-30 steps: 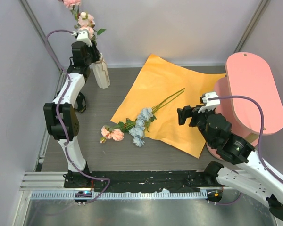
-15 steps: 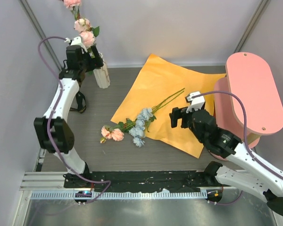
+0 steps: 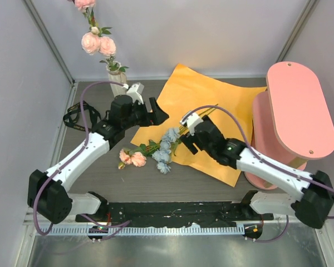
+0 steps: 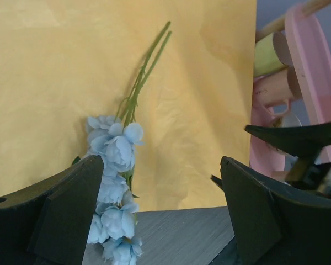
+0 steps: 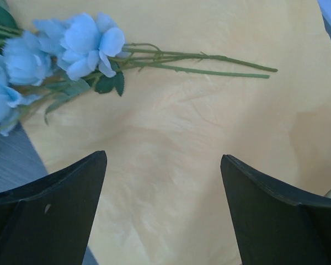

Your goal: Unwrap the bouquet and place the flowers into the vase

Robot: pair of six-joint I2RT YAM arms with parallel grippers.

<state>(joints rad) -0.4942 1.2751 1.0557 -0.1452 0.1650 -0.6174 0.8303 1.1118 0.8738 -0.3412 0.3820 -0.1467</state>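
The right gripper moves outward next, turns and comes down around the green stems, since they lie bare on the paper past the blue clusters.
The cream vase (image 3: pixel 118 82) stands at the back left with a tall stem of pink flowers (image 3: pixel 98 43) upright in it. Other flowers lie flat across the lower left edge of the orange paper (image 3: pixel 211 100): pale blue clusters (image 3: pixel 166 146), pink and peach blooms (image 3: pixel 132 158). My left gripper (image 3: pixel 155 114) hovers open just above and left of them; its wrist view shows the blue clusters (image 4: pixel 113 149) by its left finger. My right gripper (image 3: pixel 185 139) is open over the paper beside the green stems (image 5: pixel 209 63), with the blue clusters (image 5: pixel 83 38) ahead of it. Neither holds anything.
A tall pink oval shelf stand (image 3: pixel 292 105) occupies the right side, partly on the paper's corner. A black ribbon (image 3: pixel 72 114) lies on the table at the left, near the wall. Grey walls close in on both sides.
My left gripper opened, let go of the pink stem now standing in the vase, and swung right and nearer to the paper. My right arm reached left toward the lying flowers.
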